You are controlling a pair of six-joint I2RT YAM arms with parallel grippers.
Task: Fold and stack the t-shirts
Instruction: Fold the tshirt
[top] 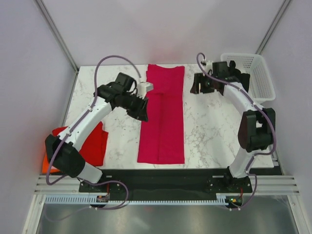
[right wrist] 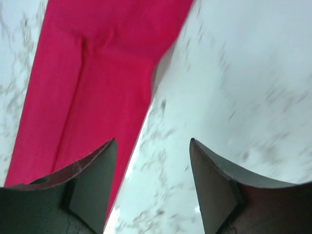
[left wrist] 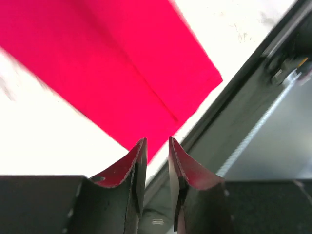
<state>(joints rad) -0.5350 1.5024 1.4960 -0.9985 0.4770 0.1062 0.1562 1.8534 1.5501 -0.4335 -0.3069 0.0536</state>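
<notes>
The folded t-shirt's near end still lies flat, so my right gripper should next go back along the t-shirt and down to its near corner on the basket's side (top: pixel 182 161).
A raspberry-crimson t-shirt (top: pixel 163 117) lies folded lengthwise into a long narrow strip down the middle of the table. My left gripper (top: pixel 142 113) hovers at the strip's left edge, about halfway along. Its jaws stand a narrow gap apart with nothing between them. In the left wrist view the strip's near end (left wrist: pixel 122 63) lies ahead of that gripper (left wrist: pixel 157 140). My right gripper (top: pixel 196 87) is partly open and empty, just right of the strip's far end. In the right wrist view that gripper (right wrist: pixel 152 141) is above bare marble beside the cloth (right wrist: pixel 97 73).
A brighter red shirt (top: pixel 93 144) lies at the table's left edge on top of an orange one (top: pixel 46 165). A white lattice basket (top: pixel 256 73) stands at the far right corner. The black front rail (left wrist: pixel 243 92) runs along the table's near edge.
</notes>
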